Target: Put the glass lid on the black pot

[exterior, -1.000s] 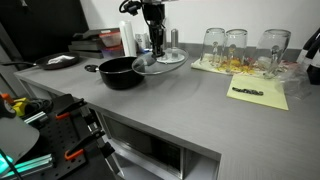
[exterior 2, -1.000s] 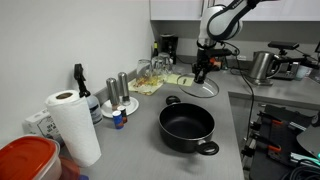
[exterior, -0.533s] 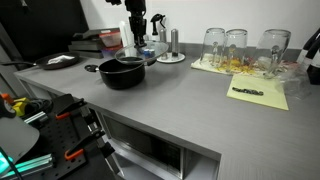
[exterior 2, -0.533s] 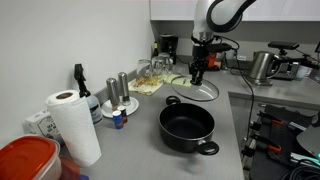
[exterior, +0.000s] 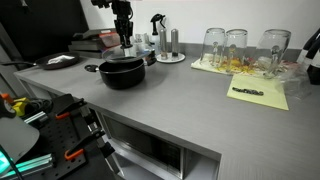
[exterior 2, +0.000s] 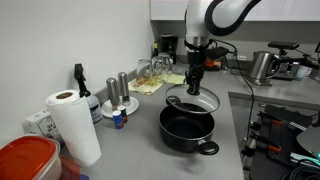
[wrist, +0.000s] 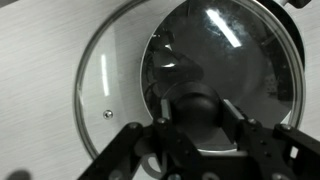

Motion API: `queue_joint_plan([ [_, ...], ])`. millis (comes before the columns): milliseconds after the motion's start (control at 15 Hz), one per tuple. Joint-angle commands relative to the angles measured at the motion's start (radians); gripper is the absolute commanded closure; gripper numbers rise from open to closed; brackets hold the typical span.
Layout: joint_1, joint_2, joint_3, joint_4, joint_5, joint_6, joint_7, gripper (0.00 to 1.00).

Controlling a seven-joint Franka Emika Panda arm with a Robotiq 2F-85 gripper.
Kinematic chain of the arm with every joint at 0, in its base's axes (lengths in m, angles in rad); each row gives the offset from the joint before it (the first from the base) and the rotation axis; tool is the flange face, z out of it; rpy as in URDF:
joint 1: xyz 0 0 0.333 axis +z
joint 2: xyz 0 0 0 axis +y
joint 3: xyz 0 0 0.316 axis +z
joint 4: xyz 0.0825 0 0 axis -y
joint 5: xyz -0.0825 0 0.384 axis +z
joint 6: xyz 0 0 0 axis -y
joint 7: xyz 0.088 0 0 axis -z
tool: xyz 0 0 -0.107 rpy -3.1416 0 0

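The gripper moves down and toward the right in the wrist view next, over the pot's open top (exterior 2: 187, 123) (wrist: 224, 72), to release the lid, since the lid hangs off-centre.
My gripper (exterior 2: 194, 88) is shut on the dark centre knob (wrist: 197, 112) of the glass lid (exterior 2: 192, 103) and holds it just above the black pot (exterior 2: 187, 128). The lid hangs over the pot's far part, not resting on it. In an exterior view the lid (exterior: 124, 59) sits just over the pot (exterior: 121, 73), with the gripper (exterior: 124, 44) above it. In the wrist view the lid's metal rim (wrist: 84, 90) rings the picture, and the pot's dark inside (wrist: 240, 60) shows through the glass at the upper right. The fingers (wrist: 198, 118) clamp the knob from both sides.
Clear drinking glasses (exterior: 236, 46) stand on a yellow cloth at the back. A paper towel roll (exterior 2: 70, 122), shakers (exterior 2: 118, 90) and a black spray bottle (exterior 2: 80, 82) stand by the wall. A flat dark frying pan (exterior: 59, 61) lies left of the pot in exterior view 1. A kettle (exterior 2: 262, 66) stands on the side counter.
My gripper has carried the glass lid across the counter from beside the pot to a place over it. The pot has not moved.
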Motion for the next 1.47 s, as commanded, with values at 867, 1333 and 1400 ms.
queue_joint_plan([
  [867, 0.108, 0.19, 0.02, 0.122, -0.128, 0.019, 0.034, 0.75],
  [1333, 0.139, 0.214, 0.018, 0.134, -0.167, 0.02, 0.039, 0.75],
  [1400, 0.141, 0.215, 0.018, 0.132, -0.17, 0.021, 0.039, 0.75],
])
